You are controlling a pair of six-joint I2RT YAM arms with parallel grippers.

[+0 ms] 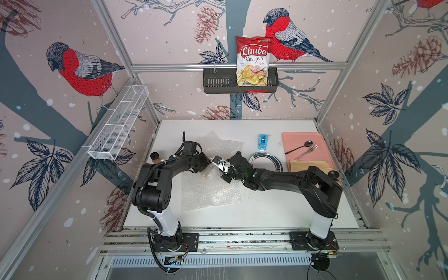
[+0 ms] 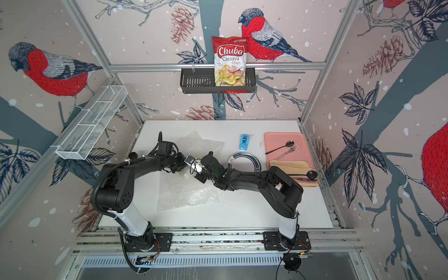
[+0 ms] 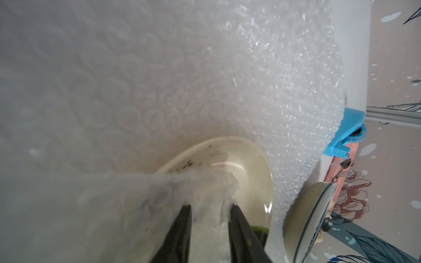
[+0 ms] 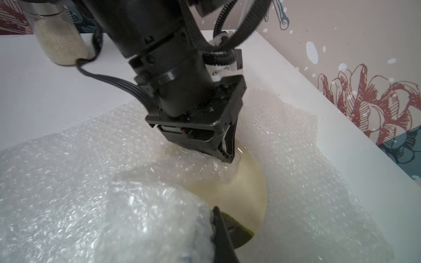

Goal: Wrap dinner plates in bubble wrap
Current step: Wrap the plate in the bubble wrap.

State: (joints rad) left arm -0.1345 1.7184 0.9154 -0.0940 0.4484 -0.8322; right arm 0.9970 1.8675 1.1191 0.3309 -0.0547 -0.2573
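The robot's right gripper will swing outward next and tip down over the plate's bare cream side [image 4: 239, 186]. It will then release the bunched fold of wrap, since that part of the plate is still uncovered.
A cream dinner plate [image 4: 241, 191] lies on a sheet of bubble wrap [image 1: 211, 194] at the middle of the table, with folds of wrap drawn over part of it. My left gripper [image 3: 210, 206] points down at the plate's far side. Its fingers stand slightly apart, with loose wrap lying between them. My right gripper [image 4: 213, 211] is shut on a bunched fold of the wrap at the plate's near edge, and one of its fingers is hidden under the fold. A second dinner plate [image 1: 265, 160] with a dark rim lies to the right, partly behind my right arm.
The same bubble wrap sheet [image 1: 221, 144] reaches behind the arms. A blue tape dispenser [image 1: 262, 141] stands at the back. At the right, a pink tray [image 1: 293, 138] holds a spoon, a fork and a wooden board with a black ladle on it. A spice jar [image 1: 155, 157] stands at the left.
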